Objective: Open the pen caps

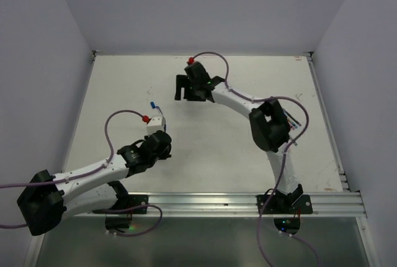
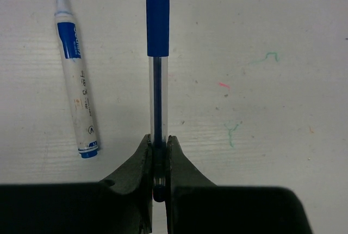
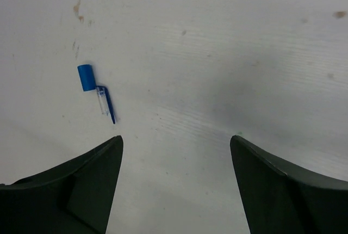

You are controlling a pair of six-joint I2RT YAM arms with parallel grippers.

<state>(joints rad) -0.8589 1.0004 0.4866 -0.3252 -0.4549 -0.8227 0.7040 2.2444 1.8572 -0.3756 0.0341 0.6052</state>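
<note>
The clear-bodied pen still hangs above bare table [image 2: 159, 140] beside the white marker, so my left gripper will next lower and release its back end.
My left gripper [image 2: 157, 142] is shut on the back end of a clear-barrelled pen [image 2: 157, 98], held just above the table. The pen has a blue sleeve [image 2: 157, 22] near its far end, and its tip runs out of the top of the view. A white marker [image 2: 77, 81] with a blue label and a bare black tip lies to the left of the pen. My right gripper [image 3: 176, 141] is open and empty above the table. A loose blue cap [image 3: 87, 77] and a clear one with a blue clip lie ahead of that gripper's left finger. The blue cap also shows in the top view [image 1: 152, 104].
White walls close the table [image 1: 248, 149] on three sides. A metal rail [image 1: 248, 203] runs along the near edge. Purple cables loop over both arms, with red plug-ends [image 1: 191, 60]. The left gripper [image 1: 162, 140] is at centre-left and the right gripper [image 1: 182, 87] is further back.
</note>
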